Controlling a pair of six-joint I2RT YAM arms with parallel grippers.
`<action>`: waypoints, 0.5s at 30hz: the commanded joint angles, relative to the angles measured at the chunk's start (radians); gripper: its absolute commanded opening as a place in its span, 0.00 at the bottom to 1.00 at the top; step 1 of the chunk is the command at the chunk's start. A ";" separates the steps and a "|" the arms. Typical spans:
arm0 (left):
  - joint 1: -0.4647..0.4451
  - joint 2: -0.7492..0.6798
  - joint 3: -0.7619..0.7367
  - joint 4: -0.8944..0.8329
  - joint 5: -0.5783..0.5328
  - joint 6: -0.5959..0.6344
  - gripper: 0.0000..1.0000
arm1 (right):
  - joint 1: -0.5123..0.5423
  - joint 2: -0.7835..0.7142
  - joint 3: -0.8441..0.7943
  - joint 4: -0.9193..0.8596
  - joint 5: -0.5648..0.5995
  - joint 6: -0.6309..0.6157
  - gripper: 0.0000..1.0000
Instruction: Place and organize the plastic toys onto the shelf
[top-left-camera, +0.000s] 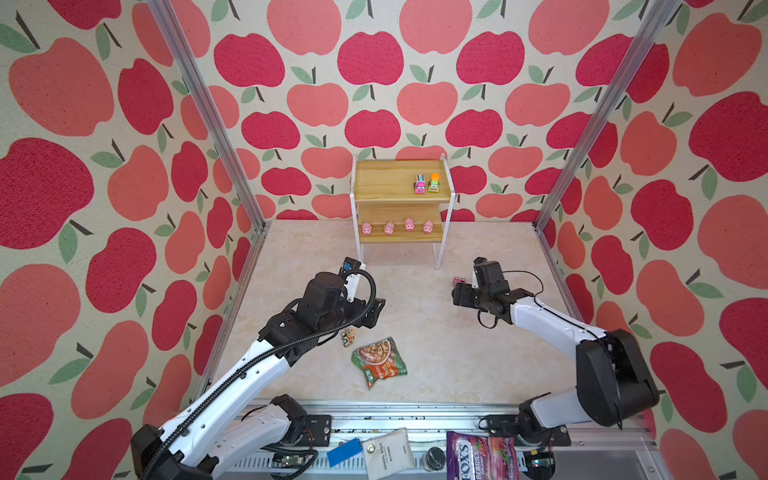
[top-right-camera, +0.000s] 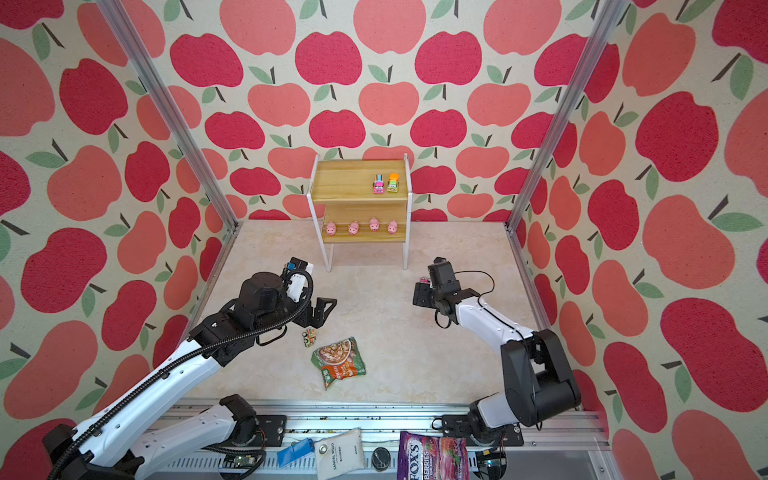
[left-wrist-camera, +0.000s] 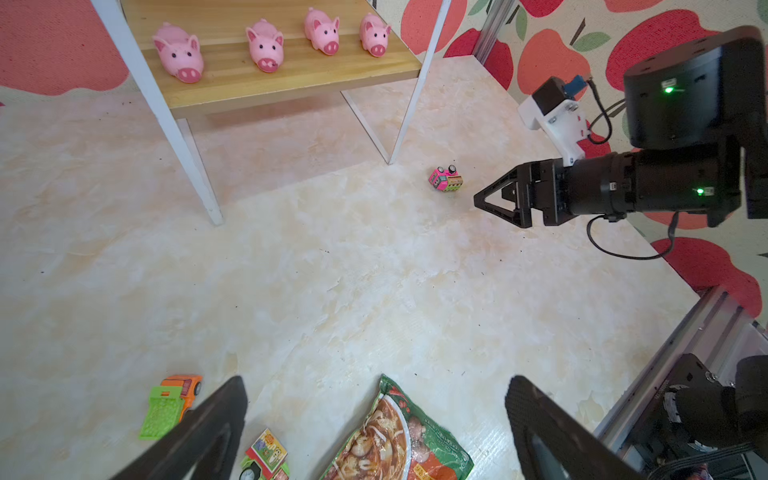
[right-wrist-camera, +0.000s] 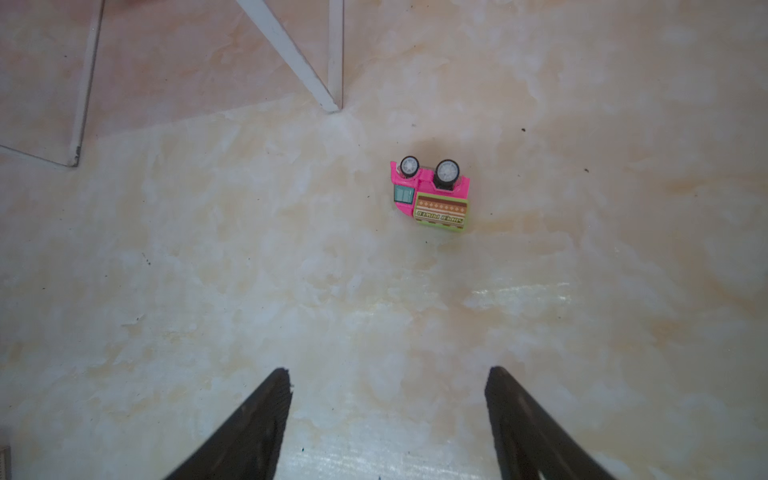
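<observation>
The right gripper moves outward and down next, open fingers astride the pink truck's cab and tail (top-left-camera: 458, 280) (right-wrist-camera: 432, 197), because the upturned truck lies beyond and below the fingers.
The shelf (top-left-camera: 401, 195) (top-right-camera: 359, 195) stands at the back wall in both top views. Several pink pigs (left-wrist-camera: 266, 45) line its lower board, and two trucks (top-left-camera: 427, 183) sit on its top board. A pink truck (right-wrist-camera: 430, 195) (top-left-camera: 459, 281) (left-wrist-camera: 445, 179) lies wheels-up on the floor by the shelf's right leg. My right gripper (right-wrist-camera: 387, 370) (top-left-camera: 456, 296) is open just short of it, holding nothing. My left gripper (left-wrist-camera: 376, 382) (top-left-camera: 376, 309) is open and empty above the floor. Near its fingers lie an orange truck (left-wrist-camera: 176, 399) with a green bed and a tipped green truck (left-wrist-camera: 266, 453) (top-left-camera: 348, 336).
A green-and-orange snack packet (top-left-camera: 379, 361) (left-wrist-camera: 399, 436) lies on the floor in front of my left gripper. Beyond the front rail (top-left-camera: 415, 409) lie a blue card (top-left-camera: 344, 452), a white pouch (top-left-camera: 388, 455) and a purple sweets bag (top-left-camera: 482, 457). Apple-patterned walls enclose the floor.
</observation>
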 joint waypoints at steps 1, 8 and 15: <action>0.011 -0.010 0.014 -0.034 0.004 0.016 0.99 | -0.007 0.099 0.097 0.003 0.036 -0.028 0.78; 0.037 -0.004 0.002 -0.028 0.022 0.026 0.99 | -0.012 0.266 0.218 -0.019 0.155 -0.022 0.77; 0.079 0.006 -0.011 -0.007 0.066 0.026 0.99 | -0.023 0.354 0.258 -0.004 0.164 -0.011 0.73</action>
